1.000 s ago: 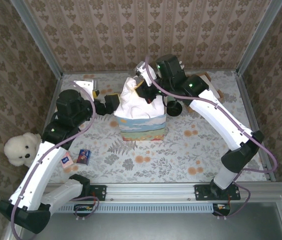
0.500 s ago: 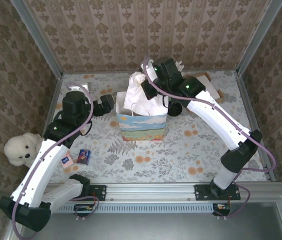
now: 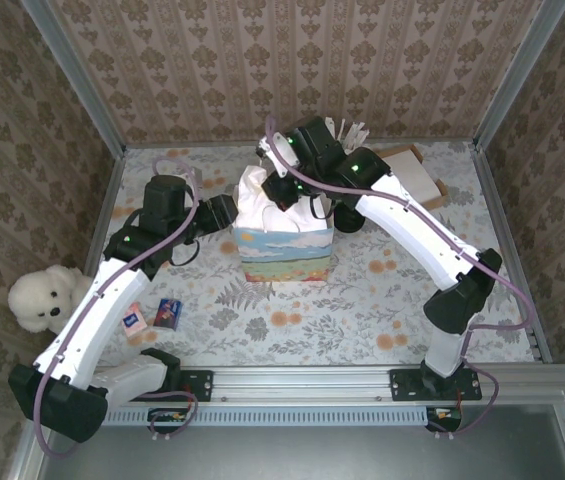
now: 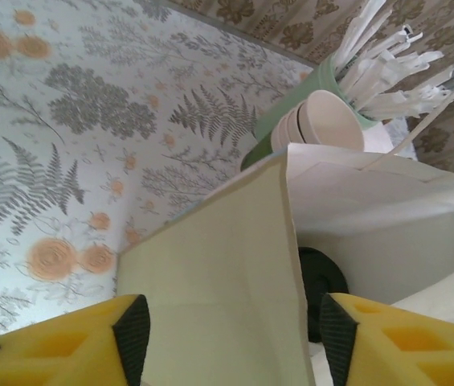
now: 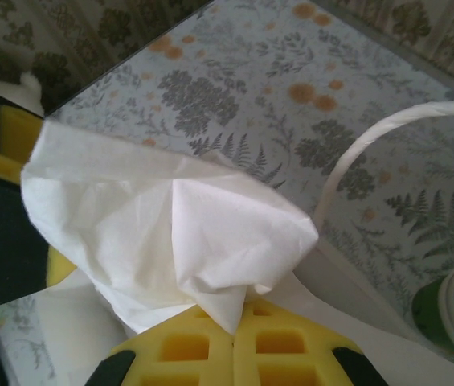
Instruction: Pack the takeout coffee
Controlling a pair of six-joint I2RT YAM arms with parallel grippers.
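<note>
The bag's opening lies below my right gripper, so next I lower the still-hanging napkin down between the bag's paper sides and release it inside.
A paper bag with a painted front stands mid-table. My right gripper hangs over its back-left corner, shut on a crumpled white napkin. My left gripper straddles the bag's cream left wall, jaws apart and pads clear of it. A stack of cream paper cups stands behind the bag against the green cup of white sticks. A brown flat piece, perhaps the carrier tray, lies at the back right, partly behind the right arm.
The bag's white handle loops beside the napkin. A black round thing sits right of the bag. Two small packets lie front left. A white teddy sits against the left wall.
My left gripper has come right up to the bag's left wall and its jaws have narrowed. The right gripper has carried the napkin leftward over the bag.
</note>
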